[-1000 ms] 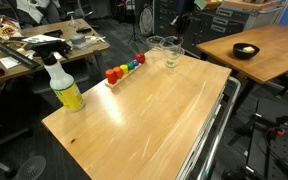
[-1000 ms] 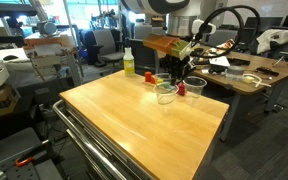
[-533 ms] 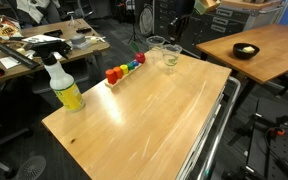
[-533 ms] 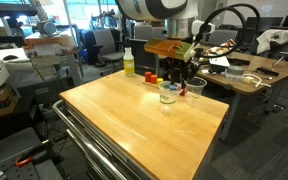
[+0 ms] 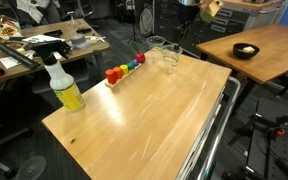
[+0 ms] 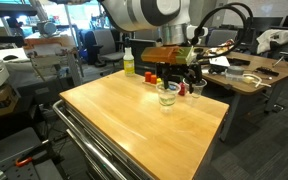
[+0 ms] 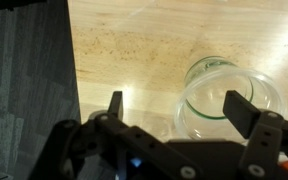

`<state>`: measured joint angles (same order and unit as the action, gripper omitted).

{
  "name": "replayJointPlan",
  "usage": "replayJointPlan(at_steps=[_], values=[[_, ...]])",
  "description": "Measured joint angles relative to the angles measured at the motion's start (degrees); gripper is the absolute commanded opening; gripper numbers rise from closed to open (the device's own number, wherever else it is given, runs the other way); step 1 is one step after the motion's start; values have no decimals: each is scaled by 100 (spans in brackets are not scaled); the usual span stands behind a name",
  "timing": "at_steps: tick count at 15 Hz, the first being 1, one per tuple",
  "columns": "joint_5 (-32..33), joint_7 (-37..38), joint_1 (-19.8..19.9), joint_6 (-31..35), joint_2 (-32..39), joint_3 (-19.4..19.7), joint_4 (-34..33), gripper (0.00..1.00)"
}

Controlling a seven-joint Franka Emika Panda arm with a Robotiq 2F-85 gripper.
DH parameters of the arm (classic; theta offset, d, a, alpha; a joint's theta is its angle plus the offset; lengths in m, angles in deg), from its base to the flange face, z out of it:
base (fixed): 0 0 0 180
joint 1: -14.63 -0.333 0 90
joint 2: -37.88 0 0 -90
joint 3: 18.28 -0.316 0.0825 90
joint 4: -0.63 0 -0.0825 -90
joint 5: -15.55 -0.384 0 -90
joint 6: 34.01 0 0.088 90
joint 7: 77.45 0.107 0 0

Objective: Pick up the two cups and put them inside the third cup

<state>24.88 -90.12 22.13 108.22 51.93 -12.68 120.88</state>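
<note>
My gripper should go down next over the rim's edge point(image 5: 171, 46) point(image 7: 181, 110), with one finger on each side of it, one over the cup and one over bare wood, and then close.
Two clear cups show in an exterior view: one point(image 5: 156, 44) at the table's far edge and one point(image 5: 169, 57) just in front of it. In the wrist view a clear cup point(image 7: 229, 100) stands upright on the wood, with a second rim that seems to sit inside it. My gripper point(image 7: 177, 108) is open above it. The right finger point(image 7: 242, 112) overlaps the cup's rim in the picture, and the left finger point(image 7: 115, 105) is over bare wood. In an exterior view the gripper point(image 6: 174, 72) hangs just above the cup point(image 6: 167, 94), holding nothing.
A spray bottle point(image 5: 64, 85) stands near the table's left edge. A row of small coloured blocks point(image 5: 124, 68) lies next to the cups. A second table with a black bowl point(image 5: 245, 50) stands across a gap. The wooden table point(image 5: 154, 120) has metal rails on one side.
My gripper has gone from shut to open and come down a little toward the cups. The cup it held now stays on the table.
</note>
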Motion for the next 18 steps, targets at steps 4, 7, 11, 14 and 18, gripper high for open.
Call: replayJointPlan(at_steps=[4,7,11,14,18], values=[[67,-17,-17,-5,81,-13,42,74],[-103,-56,-16,-89,147,-47,5,51],[-579,-229,10,-475,175,-108,-126,22],[-819,-279,39,-874,179,-109,-260,1],[-1201,-299,123,-1618,186,-109,-503,2]])
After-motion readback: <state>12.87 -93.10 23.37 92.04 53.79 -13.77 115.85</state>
